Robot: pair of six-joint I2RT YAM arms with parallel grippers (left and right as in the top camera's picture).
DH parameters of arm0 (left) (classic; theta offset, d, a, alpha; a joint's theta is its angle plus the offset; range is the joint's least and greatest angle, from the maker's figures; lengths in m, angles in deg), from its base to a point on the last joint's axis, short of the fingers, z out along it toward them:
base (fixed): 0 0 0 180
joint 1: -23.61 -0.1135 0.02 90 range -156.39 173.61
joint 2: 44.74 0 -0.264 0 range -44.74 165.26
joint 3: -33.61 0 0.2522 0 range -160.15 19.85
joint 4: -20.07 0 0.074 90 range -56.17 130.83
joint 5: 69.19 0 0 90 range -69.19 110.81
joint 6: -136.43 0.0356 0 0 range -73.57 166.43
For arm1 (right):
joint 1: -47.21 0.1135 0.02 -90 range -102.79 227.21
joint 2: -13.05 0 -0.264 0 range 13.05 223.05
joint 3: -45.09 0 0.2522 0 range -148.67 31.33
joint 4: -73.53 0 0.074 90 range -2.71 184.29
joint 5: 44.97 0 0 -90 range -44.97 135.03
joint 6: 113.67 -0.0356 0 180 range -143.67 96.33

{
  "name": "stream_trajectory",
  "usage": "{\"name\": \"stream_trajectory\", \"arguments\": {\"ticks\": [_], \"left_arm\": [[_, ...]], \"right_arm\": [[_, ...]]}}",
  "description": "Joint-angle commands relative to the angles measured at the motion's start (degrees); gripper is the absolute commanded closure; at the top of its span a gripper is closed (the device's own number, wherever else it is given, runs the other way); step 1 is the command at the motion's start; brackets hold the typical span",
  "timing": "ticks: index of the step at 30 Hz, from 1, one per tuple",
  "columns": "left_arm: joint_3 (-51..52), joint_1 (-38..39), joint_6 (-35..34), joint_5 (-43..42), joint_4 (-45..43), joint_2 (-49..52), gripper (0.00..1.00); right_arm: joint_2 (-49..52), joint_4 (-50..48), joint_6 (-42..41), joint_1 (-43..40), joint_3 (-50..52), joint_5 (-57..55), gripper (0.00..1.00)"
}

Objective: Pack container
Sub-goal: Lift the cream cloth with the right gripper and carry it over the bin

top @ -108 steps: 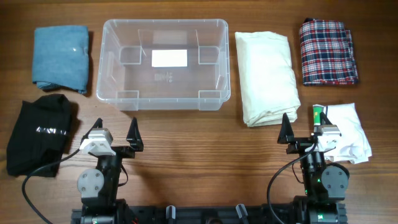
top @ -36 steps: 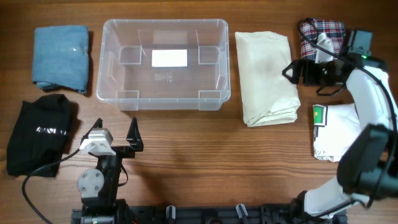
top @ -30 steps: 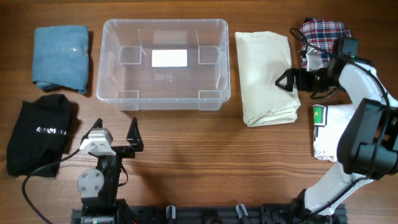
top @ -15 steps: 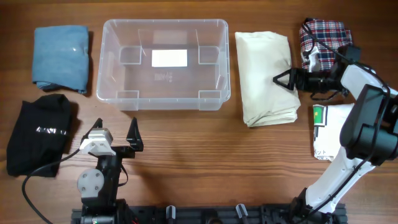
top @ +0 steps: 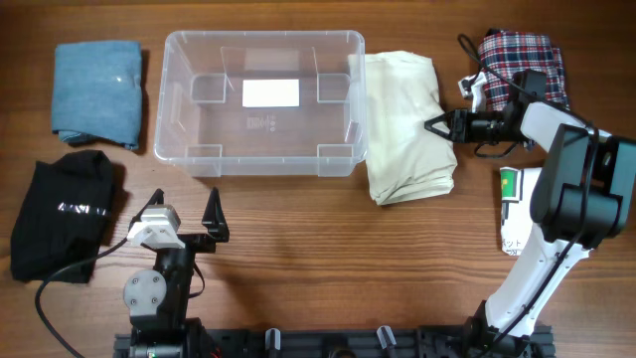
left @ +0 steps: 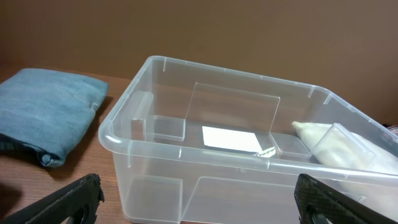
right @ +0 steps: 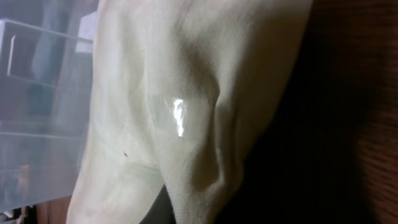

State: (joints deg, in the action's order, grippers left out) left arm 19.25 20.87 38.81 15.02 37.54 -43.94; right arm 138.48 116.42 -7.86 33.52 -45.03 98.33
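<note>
Next, my right gripper goes up, to the left in the overhead view, then down to release the cloth in the container's far half (top: pixel 266 68), because it stands empty.
The clear container (top: pixel 264 102) stands empty at the back centre of the table, a white label on its base. A folded cream cloth (top: pixel 402 124) lies against its right wall, one corner tucked under the rim. My right gripper (top: pixel 438 127) is shut on the cloth's right edge. In the right wrist view the cream cloth (right: pixel 186 93) fills the middle of the frame, the container (right: pixel 37 93) lies to the left, and a dark fingertip shows at the bottom. My left gripper (top: pixel 187 212) rests open in front of the container (left: pixel 249 155), holding nothing.
A folded blue cloth (top: pixel 96 91) lies left of the container, a black garment (top: pixel 65 214) in front of it. A plaid cloth (top: pixel 522 65) sits at the back right. A white garment with a green label (top: pixel 527 214) lies at the right edge.
My right gripper has shut on the cream cloth and dragged it left until it touches the container. The left arm has not moved.
</note>
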Motion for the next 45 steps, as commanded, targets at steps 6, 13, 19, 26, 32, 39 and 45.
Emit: {"name": "stream_trajectory", "arguments": {"ticks": [6, 13, 19, 26, 32, 39, 45], "left_arm": [[0.3, -0.3, -0.3, 0.5, 0.3, -0.4, 0.00], [0.3, -0.3, -0.3, 0.5, 0.3, -0.4, 0.00], [0.3, -0.3, -0.3, 0.5, 0.3, -0.4, 0.00], [0.3, -0.3, -0.3, 0.5, 0.3, -0.4, 0.00], [0.3, -0.3, -0.3, 0.5, 0.3, -0.4, 0.00], [0.3, -0.3, -0.3, 0.5, 0.3, -0.4, 0.00], [0.3, -0.3, -0.3, 0.5, 0.3, -0.4, 0.00]], "right_arm": [[-13.8, 1.0, -6.6, -0.1, 0.2, -10.0, 0.96], [-39.8, 0.0, 7.4, 2.5, 0.2, -10.1, 0.96], [-53.0, -7.4, 29.9, 18.0, 0.2, -17.9, 0.96], [-48.9, -26.2, 30.7, 33.4, 0.2, -21.4, 0.96], [-35.7, -36.1, 31.3, 41.0, 0.2, -30.9, 0.96], [-22.4, -49.1, 32.2, 45.4, 0.2, -46.1, 0.96], [-18.9, -51.6, 36.7, 45.4, 0.2, -46.5, 0.96]]}}
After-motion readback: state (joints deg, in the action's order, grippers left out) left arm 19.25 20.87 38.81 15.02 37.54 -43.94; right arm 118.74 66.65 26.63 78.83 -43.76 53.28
